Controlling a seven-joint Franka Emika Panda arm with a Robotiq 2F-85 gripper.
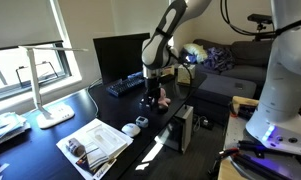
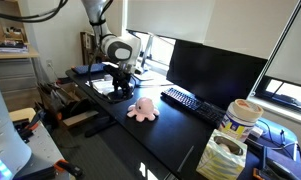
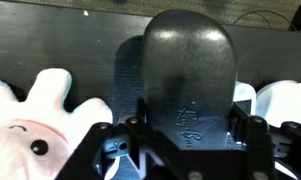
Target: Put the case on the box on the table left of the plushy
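The black glasses case still hovers by the table's near edge, so the robot's gripper needs to lower it outward onto the table (image 1: 147, 104) (image 3: 180, 99) beside the plushy.
My gripper (image 3: 187, 128) is shut on a black glasses case (image 3: 187, 60) with an embossed logo; the fingers press on both of its sides. The case lies low over the glossy black table (image 3: 80, 40). The pink plushy (image 3: 30, 125) sits close beside the case in the wrist view. In both exterior views the gripper (image 1: 150, 95) (image 2: 120, 85) is down at the table, right by the plushy (image 1: 162, 101) (image 2: 142, 110). The small tan-yellow box is on the table behind the gripper in the first exterior view.
A monitor (image 1: 120, 55) (image 2: 215, 65) and keyboard (image 1: 125, 85) (image 2: 190, 100) stand behind the plushy. A white desk lamp (image 1: 45, 80), magazines (image 1: 95, 145) and a small white gadget (image 1: 131, 128) lie along the table. A lidded tub (image 2: 242, 115) stands near the far end.
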